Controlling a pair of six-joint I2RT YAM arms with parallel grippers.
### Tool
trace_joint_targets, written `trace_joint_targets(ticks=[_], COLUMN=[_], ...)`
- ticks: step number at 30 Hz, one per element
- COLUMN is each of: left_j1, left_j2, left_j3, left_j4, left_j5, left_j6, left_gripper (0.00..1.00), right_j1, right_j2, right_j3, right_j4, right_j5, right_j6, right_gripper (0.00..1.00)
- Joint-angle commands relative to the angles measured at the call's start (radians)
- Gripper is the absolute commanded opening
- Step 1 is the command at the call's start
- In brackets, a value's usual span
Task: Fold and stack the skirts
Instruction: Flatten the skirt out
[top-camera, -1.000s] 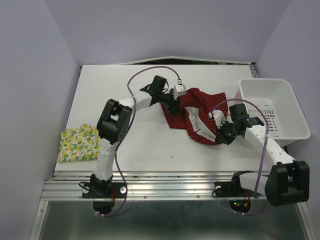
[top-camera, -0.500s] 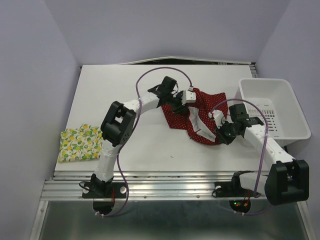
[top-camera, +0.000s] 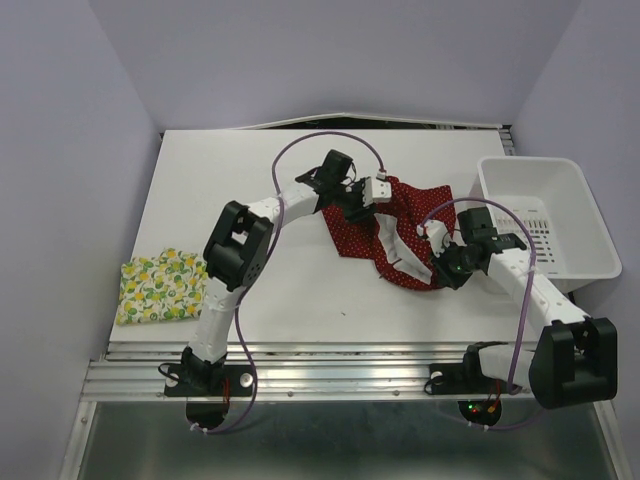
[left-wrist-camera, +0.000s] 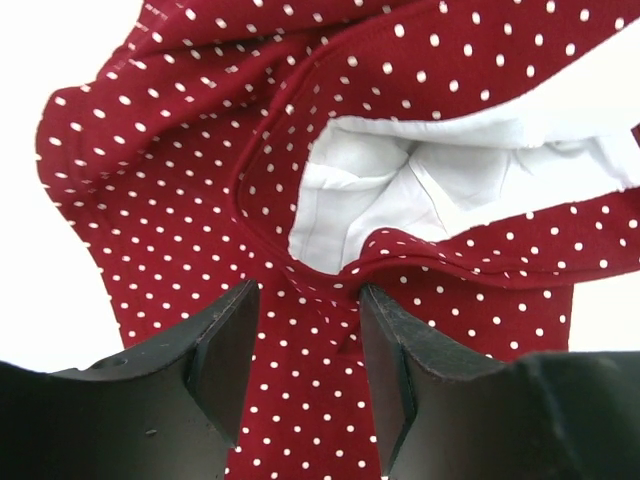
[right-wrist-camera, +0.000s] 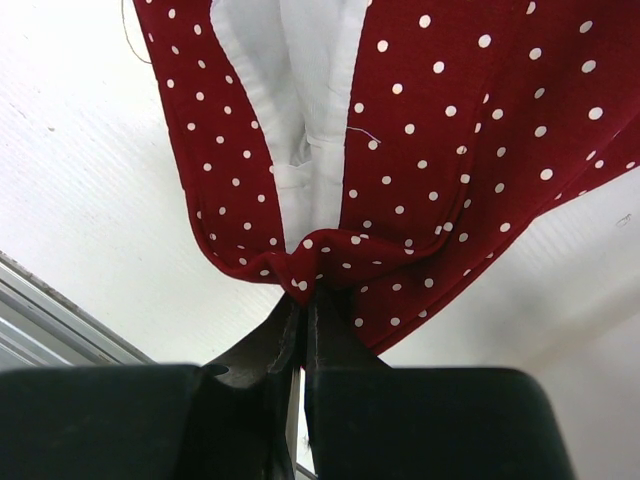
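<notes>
The red skirt's folded rim (left-wrist-camera: 322, 277) beside the white lining is already between my left gripper's open fingers, so my left gripper should stay where it is and close them on that rim.
The dark red polka-dot skirt (top-camera: 405, 225) lies crumpled at the table's middle right, its white lining showing. My left gripper (top-camera: 352, 210) is open, its black fingers (left-wrist-camera: 225, 350) standing on either side of a fold of the red skirt (left-wrist-camera: 300, 380) near its left edge. My right gripper (top-camera: 440, 272) is shut on the near hem of the red skirt (right-wrist-camera: 400, 180), pinching a bunched fold between closed fingertips. The lemon-print skirt (top-camera: 158, 287) lies folded at the table's near left, apart from both grippers.
A white plastic bin (top-camera: 545, 225) stands at the table's right edge, just beyond my right arm. Purple cables loop over both arms. The table's metal front rail (top-camera: 330, 375) runs along the near edge.
My left gripper has moved right over the red skirt's left edge, mostly in the first half second. My right gripper has stayed shut on the hem.
</notes>
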Motion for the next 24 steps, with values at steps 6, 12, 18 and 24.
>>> trace_joint_targets(ticks=[6,12,18,24], left_j1=[-0.009,-0.017,0.0,0.14], left_j2=[0.008,0.005,-0.015,-0.158], left_j3=[0.037,0.027,0.017,-0.071], left_j4=[-0.027,0.041,0.125,0.128], left_j5=[0.045,0.058,0.027,0.137], left_j6=[0.044,0.0,-0.16,-0.365], left_gripper=[0.58,0.55,0.04,0.0], right_j1=[-0.008,-0.008,-0.008,-0.036], right_j2=[0.002,0.001,-0.001,-0.045], right_j3=[0.023,0.029,0.055,0.081], right_j4=[0.035,0.035,0.047,0.151], right_j5=[0.014,0.022,0.029,0.058], right_j6=[0.008,0.016,0.063,0.155], right_gripper=[0.01,0.01,0.01,0.01])
